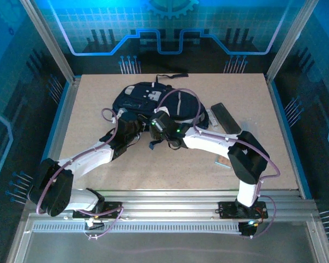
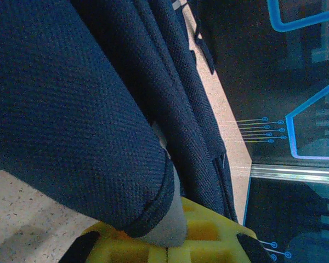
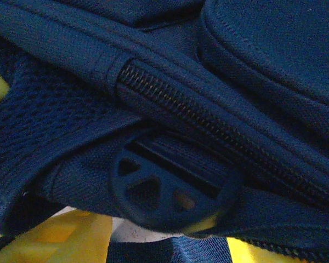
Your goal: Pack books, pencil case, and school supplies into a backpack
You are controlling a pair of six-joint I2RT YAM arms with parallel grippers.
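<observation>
My left gripper needs to draw the navy fold outward next, clear of the nearby right gripper, and release it by the backpack's pale-patched end, which lies outward.
The navy backpack lies at the middle back of the table. My left gripper is at its near left edge. In the left wrist view the left gripper is shut on a navy, grey-lined fold of the backpack. My right gripper is at the near edge. In the right wrist view the right gripper is open, its yellow fingers on either side of a woven strap below a round buckle. The black pencil case and a grey-white bar lie right of the backpack. The books are hidden.
A tan pad pokes out from under my right forearm near the front right. The tabletop is framed by metal rails, with blue-lit walls around it. Bare board lies left of and in front of the backpack.
</observation>
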